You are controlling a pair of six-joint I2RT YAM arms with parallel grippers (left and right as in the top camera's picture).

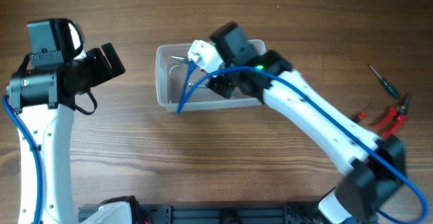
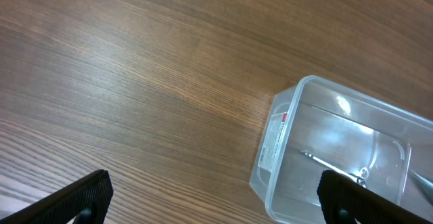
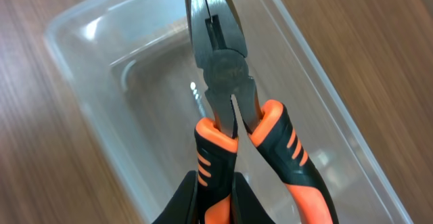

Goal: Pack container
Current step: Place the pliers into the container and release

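Note:
My right gripper lowers the pliers into the container (image 1: 160, 82) next and releases them on the container's bottom, since that bottom lies below my right gripper.
The clear plastic container (image 1: 160, 82) stands at the table's middle. It also shows in the left wrist view (image 2: 270, 176) and in the right wrist view (image 3: 135, 82). A thin metal tool (image 2: 325, 163) lies on its floor. My right gripper (image 3: 215, 190) is shut on one handle of orange-and-black pliers (image 3: 226, 68), held nose-first over the container's inside. In the overhead view the right gripper (image 1: 220, 82) sits above the container. My left gripper (image 1: 108, 60) is open and empty, left of the container, above bare wood (image 2: 216, 204).
A green screwdriver (image 1: 382, 80) and red-handled pliers (image 1: 392, 116) lie on the table at the far right. The right arm stretches diagonally from the front right to the container. A white label is on the container's end wall (image 2: 274, 132).

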